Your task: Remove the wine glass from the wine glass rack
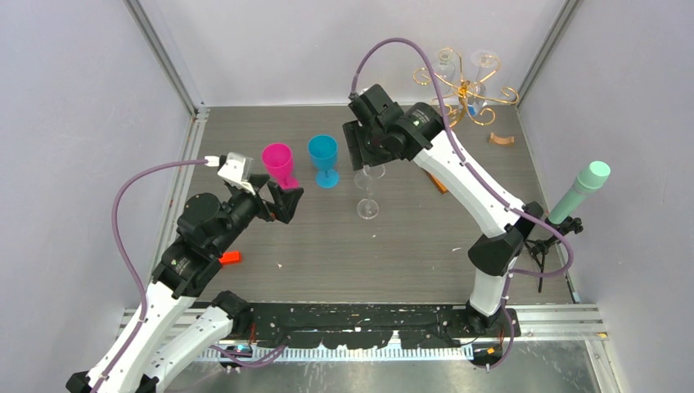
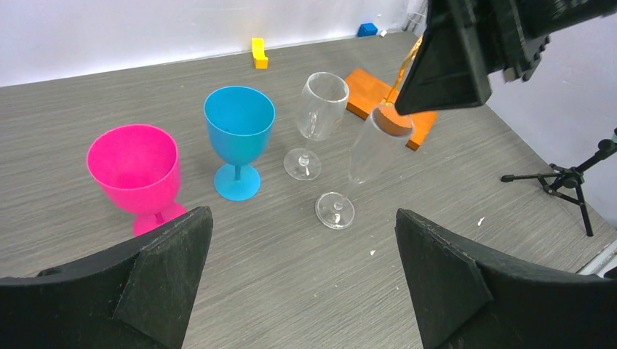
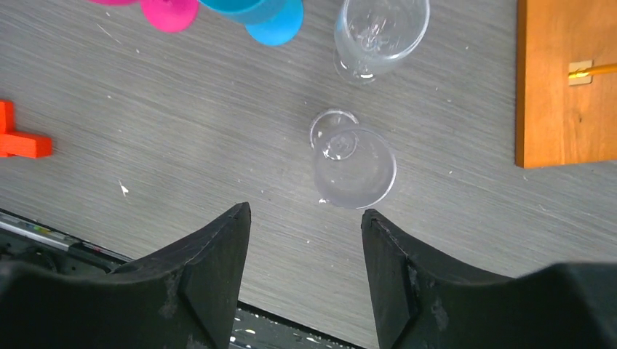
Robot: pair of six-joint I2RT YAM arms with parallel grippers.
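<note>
My right gripper needs to swing and turn next onto the foot of the farther hanging glass, because that glass still hangs on the rack, to my gripper's right in the top view.
The gold wire rack stands at the back right, with two clear wine glasses still hanging on it. Its orange wooden base also shows in the left wrist view. Two more clear wine glasses stand upright on the table: one nearer, one behind it. My right gripper is open and empty, above the nearer glass, whose rim lies just ahead of its fingertips. My left gripper is open and empty beside the pink cup.
A pink goblet and a blue goblet stand left of the clear glasses. A red block lies at the front left. A green cylinder on a tripod stands at the right edge. Walls close the back and sides.
</note>
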